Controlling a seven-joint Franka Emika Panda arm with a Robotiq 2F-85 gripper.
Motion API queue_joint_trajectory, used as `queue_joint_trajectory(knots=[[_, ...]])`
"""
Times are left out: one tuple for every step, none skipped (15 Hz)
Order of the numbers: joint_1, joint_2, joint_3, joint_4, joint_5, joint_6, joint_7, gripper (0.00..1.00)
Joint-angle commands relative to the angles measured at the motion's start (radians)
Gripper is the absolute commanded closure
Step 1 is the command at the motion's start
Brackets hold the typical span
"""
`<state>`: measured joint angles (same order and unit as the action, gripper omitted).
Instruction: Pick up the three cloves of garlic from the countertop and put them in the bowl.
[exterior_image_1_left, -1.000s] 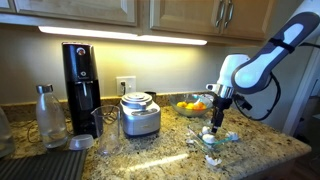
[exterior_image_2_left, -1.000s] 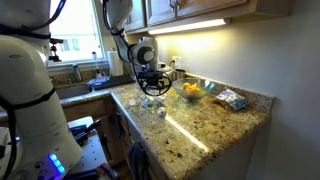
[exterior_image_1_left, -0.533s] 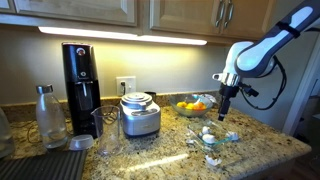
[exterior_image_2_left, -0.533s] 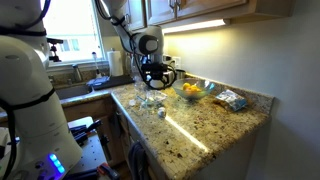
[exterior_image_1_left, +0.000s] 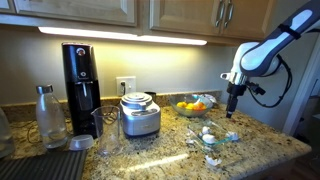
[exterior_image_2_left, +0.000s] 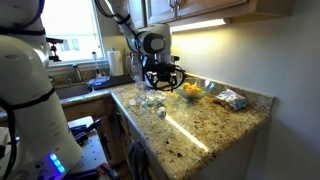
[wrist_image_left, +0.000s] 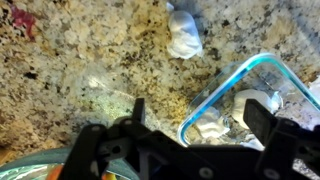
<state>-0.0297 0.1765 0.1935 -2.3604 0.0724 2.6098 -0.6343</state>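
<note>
My gripper should move toward the top in the wrist view next and go down around the third clove (wrist_image_left: 184, 36), which lies below it and is still outside the bowl.
My gripper (wrist_image_left: 200, 115) is open and empty, its dark fingers no longer hanging over the near rim of the clear glass bowl (wrist_image_left: 215, 90). Two off-white garlic cloves (wrist_image_left: 255, 100) lie inside the bowl. A third clove (wrist_image_left: 183, 40) lies on the speckled granite countertop (wrist_image_left: 70, 60), just outside the bowl. In both exterior views the gripper (exterior_image_1_left: 232, 108) (exterior_image_2_left: 160, 80) hangs well above the countertop (exterior_image_1_left: 170, 150), up and to one side of the bowl (exterior_image_1_left: 209, 140) (exterior_image_2_left: 150, 101).
A bowl of orange and yellow fruit (exterior_image_1_left: 192, 105) stands behind the glass bowl. A steel canister (exterior_image_1_left: 140, 115), a black soda maker (exterior_image_1_left: 80, 80) and a bottle (exterior_image_1_left: 48, 115) stand further along. A packet (exterior_image_2_left: 232, 99) lies near the wall. A sink (exterior_image_2_left: 80, 92) is beyond the counter.
The gripper has lifted from just above the glass bowl and swung away to the right. The cloves and bowl have not moved.
</note>
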Motion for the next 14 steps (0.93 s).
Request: queue_joint_trajectory(knots=[[0.004, -0.02, -0.026, -0.06, -0.001, 0.045, -0.024, 0.0], [0.006, -0.019, -0.032, -0.07, -0.01, 0.056, -0.019, 0.0], [0.004, -0.018, -0.032, -0.079, -0.007, 0.064, -0.028, 0.0], [0.005, -0.017, -0.035, -0.086, -0.015, 0.07, -0.025, 0.0], [0.01, -0.015, -0.043, -0.096, -0.034, 0.082, -0.009, 0.0], [0.01, -0.011, -0.045, -0.104, -0.04, 0.095, -0.007, 0.0], [0.013, -0.006, -0.052, -0.113, -0.059, 0.118, 0.009, 0.0], [0.009, 0.0, -0.05, -0.12, -0.056, 0.131, -0.002, 0.0], [0.008, 0.013, -0.052, -0.126, -0.062, 0.155, 0.001, 0.0], [0.009, 0.023, -0.055, -0.132, -0.071, 0.177, 0.009, 0.0], [0.009, 0.039, -0.056, -0.134, -0.077, 0.197, 0.012, 0.0], [0.008, 0.051, -0.058, -0.137, -0.088, 0.215, 0.016, 0.0], [0.009, 0.07, -0.062, -0.135, -0.102, 0.23, 0.022, 0.0], [0.012, 0.088, -0.069, -0.132, -0.123, 0.244, 0.032, 0.0]])
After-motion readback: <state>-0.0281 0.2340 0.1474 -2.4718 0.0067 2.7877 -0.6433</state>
